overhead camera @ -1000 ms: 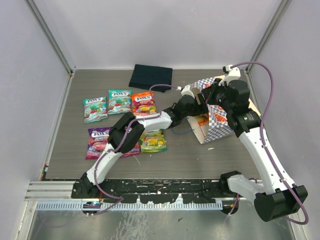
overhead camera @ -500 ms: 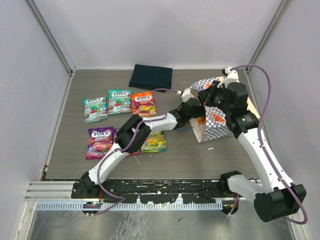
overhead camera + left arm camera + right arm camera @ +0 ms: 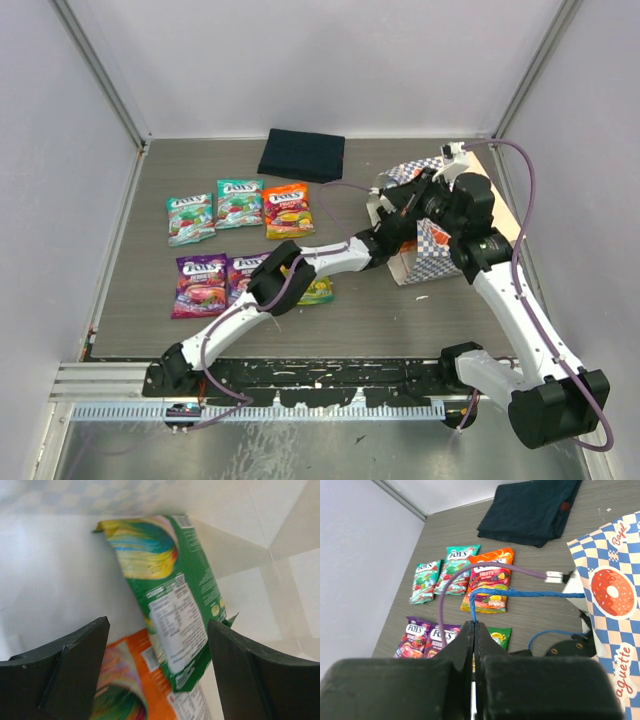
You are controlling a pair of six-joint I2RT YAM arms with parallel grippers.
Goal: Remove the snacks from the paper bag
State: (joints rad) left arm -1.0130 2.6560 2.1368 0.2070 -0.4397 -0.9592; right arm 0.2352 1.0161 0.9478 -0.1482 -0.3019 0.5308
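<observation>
I should next move my right gripper outward and to the right in the top view and let go of the bag's cord handle, because the bag's tan end (image 3: 490,168) lies that way.
The paper bag (image 3: 437,240) lies on its side at the right, mouth facing left. My left gripper (image 3: 157,672) is open inside it, against the cream inner walls. A green pouch (image 3: 170,595) leans between its fingers, and an orange pouch (image 3: 127,680) lies under it. Neither is gripped. My right gripper (image 3: 473,626) is shut on the bag's blue cord handle (image 3: 520,594) and holds the mouth up. In the top view the right gripper (image 3: 408,200) is at the bag's upper rim. Several pouches lie on the table: teal (image 3: 190,218), teal (image 3: 239,203), orange (image 3: 287,208), purple (image 3: 197,284), purple, green (image 3: 318,291).
A dark navy folded cloth (image 3: 301,153) lies at the back middle. The left arm (image 3: 320,258) stretches across the table over the green and second purple pouch (image 3: 240,275). Grey walls close in on both sides and at the back.
My left arm has pushed further right, and its gripper has gone into the bag. My right gripper has kept its hold on the handle and shifted slightly.
</observation>
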